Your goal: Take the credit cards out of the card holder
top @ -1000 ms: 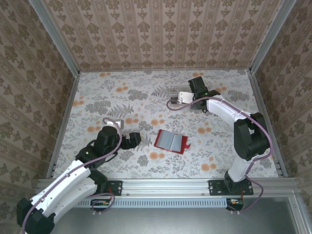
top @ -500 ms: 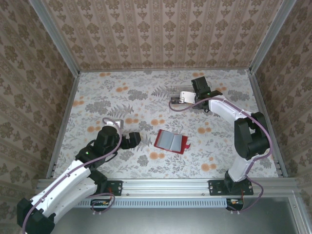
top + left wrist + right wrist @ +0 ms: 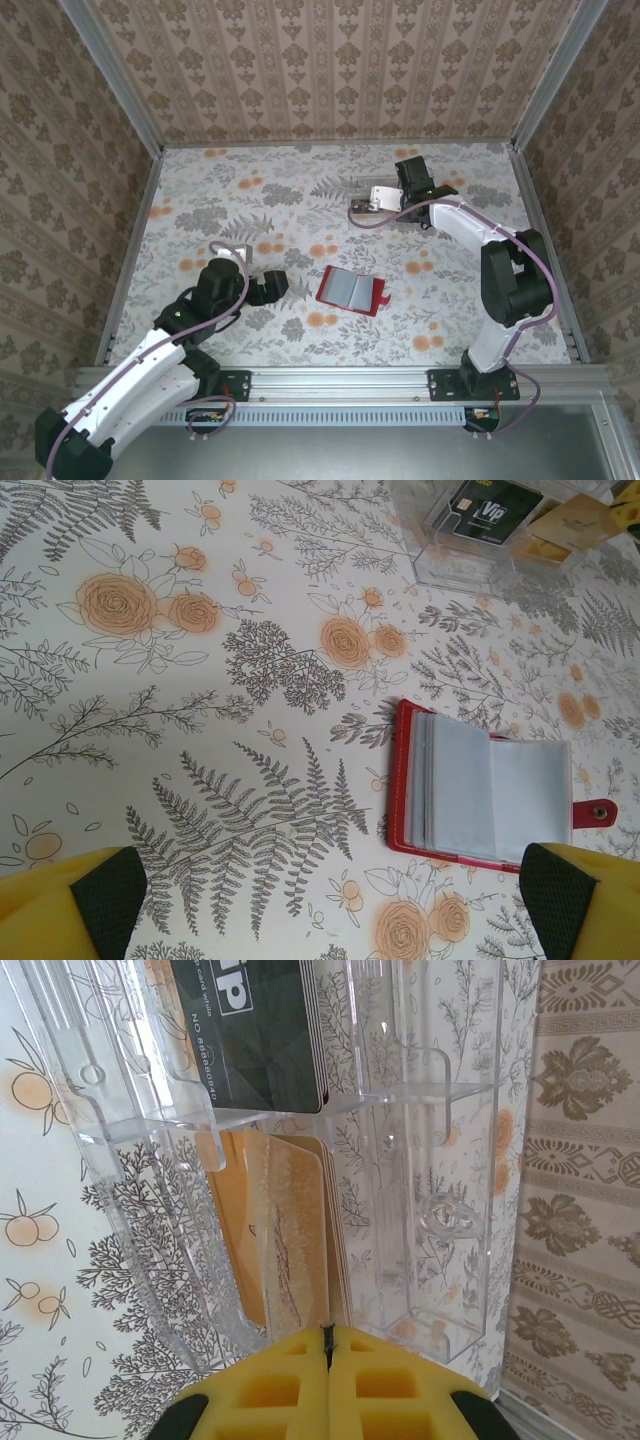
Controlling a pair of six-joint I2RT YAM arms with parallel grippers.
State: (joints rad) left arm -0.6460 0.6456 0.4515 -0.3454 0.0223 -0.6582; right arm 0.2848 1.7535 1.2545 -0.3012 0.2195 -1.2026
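Observation:
My right gripper lowers the beige card toward the tray compartment next, then releases the card's edge there.
The red card holder (image 3: 352, 290) lies open mid-table, its grey-blue pockets (image 3: 490, 795) facing up and its tab (image 3: 598, 813) to the right. My left gripper (image 3: 272, 287) hovers just left of it, open, with the yellow fingertips (image 3: 100, 905) wide apart and nothing between them. At the back, my right gripper (image 3: 388, 198) is shut on the edge of a beige credit card (image 3: 300, 1250). That card stands in a compartment of a clear plastic tray (image 3: 440, 1090). A black credit card (image 3: 255, 1030) lies in the neighbouring compartment.
The clear tray (image 3: 358, 208) sits on the flowered tablecloth behind the card holder. Patterned walls with metal rails close the table at the back and both sides. Bare cloth lies between the card holder and the tray.
My right gripper has shifted slightly to the right over the tray with the beige card. The left arm and the card holder have not moved.

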